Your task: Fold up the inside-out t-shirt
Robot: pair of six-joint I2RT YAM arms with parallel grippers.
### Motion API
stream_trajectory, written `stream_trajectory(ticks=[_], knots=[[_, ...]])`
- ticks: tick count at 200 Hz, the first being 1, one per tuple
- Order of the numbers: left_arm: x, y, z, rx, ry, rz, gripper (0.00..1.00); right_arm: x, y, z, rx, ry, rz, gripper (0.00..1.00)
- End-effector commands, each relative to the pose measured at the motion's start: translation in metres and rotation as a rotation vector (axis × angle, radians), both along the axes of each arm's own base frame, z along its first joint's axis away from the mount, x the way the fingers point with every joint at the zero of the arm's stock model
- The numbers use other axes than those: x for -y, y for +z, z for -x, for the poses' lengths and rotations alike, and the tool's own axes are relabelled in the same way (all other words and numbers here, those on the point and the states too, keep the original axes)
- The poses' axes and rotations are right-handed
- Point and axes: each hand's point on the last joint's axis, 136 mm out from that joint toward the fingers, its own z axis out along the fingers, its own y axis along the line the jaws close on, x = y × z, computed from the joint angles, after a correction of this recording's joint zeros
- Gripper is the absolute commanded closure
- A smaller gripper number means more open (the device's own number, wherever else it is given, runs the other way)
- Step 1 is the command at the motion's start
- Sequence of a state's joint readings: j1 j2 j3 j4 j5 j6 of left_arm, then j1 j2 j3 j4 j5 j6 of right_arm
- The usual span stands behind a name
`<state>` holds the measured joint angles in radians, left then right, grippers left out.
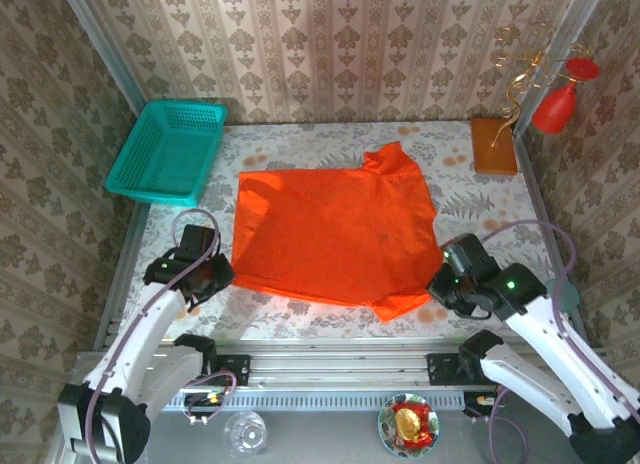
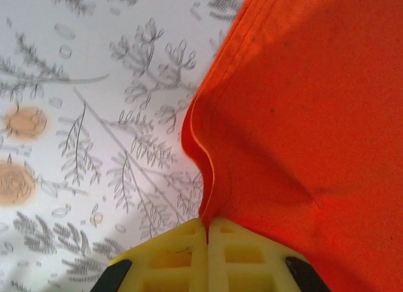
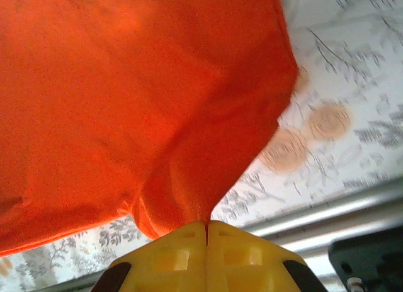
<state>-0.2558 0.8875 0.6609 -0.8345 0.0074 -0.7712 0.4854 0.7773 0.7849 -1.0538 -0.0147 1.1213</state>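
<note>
Next, my left gripper should carry the pinched corner away from my base along the t-shirt's bottom hem. Then it should let the corner go.
The inside-out t-shirt, plain bright orange-red, lies spread over the middle of the flowered table, one sleeve pointing to the far right. My left gripper sits at its near left corner, shut on the cloth. In the left wrist view the yellow jaws pinch the hemmed edge of the t-shirt. My right gripper is at the near right corner, shut on the cloth. The right wrist view has the t-shirt drawn into a peak between the closed yellow jaws.
A teal basket stands at the far left. A brown-orange block and a red vase are at the far right. The metal rail runs along the table's near edge, with a glass and a small dish below it.
</note>
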Motion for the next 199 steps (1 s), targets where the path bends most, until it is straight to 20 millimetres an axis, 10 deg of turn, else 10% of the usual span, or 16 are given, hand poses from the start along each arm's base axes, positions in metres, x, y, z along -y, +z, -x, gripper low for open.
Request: stream_trajectory(ticks=[1,199], knots=[[-0.001,0.007,-0.020,0.042,-0.073,-0.034,1.00,-0.004,0.023,-0.042,0.168,0.085,0.089,1.00],[-0.012,-0.032,-0.106,-0.072,-0.187,-0.142,1.00,0.012,0.003,-0.172,0.170,0.129,0.234,1.00]])
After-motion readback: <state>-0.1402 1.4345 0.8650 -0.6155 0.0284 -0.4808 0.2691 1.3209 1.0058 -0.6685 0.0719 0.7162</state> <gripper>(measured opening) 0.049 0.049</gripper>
